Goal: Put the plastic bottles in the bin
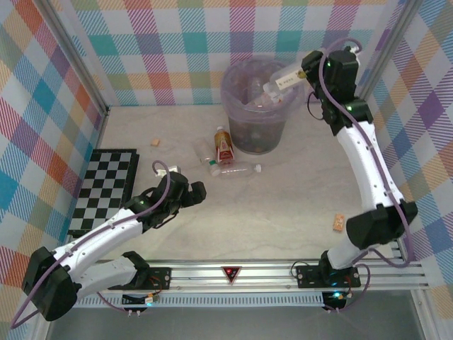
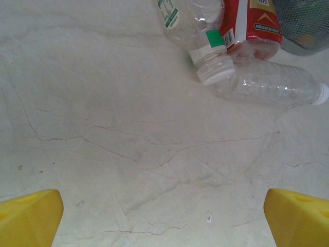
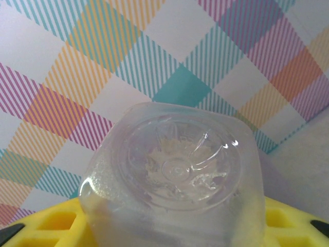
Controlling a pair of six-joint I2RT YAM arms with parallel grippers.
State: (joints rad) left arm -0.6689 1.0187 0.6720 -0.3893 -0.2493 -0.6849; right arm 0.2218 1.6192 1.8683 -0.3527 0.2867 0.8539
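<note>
I should move my right gripper over the bin's opening (image 1: pixel 256 83) next and let go of the clear bottle, because the bottle's base end still sticks out past the bin's rim.
The bin (image 1: pixel 241 81), a grey mesh one with a translucent lilac liner, stands at the back of the table with bottles inside. My right gripper (image 1: pixel 306 73) is shut on a clear bottle (image 1: pixel 282 83) held tilted over the bin's right rim. In the right wrist view, that bottle's squarish base (image 3: pixel 175 172) sits between the yellow fingers (image 3: pixel 54 224). Three plastic bottles lie in front of the bin: a red-labelled one (image 1: pixel 224 144) (image 2: pixel 252 25), a clear one with a white cap (image 1: pixel 239 170) (image 2: pixel 272 85), and a clear one with a green band (image 1: pixel 204 151) (image 2: pixel 205 43). My left gripper (image 1: pixel 200 190) (image 2: pixel 164 221) is open, just short of them, over bare table.
A folded checkerboard (image 1: pixel 106 185) lies at the left. Two small tan blocks rest on the table, one at the back left (image 1: pixel 155 142) and one at the right (image 1: pixel 339 222). Plaid walls close in the back and sides. A metal rail (image 1: pixel 269 273) runs along the front.
</note>
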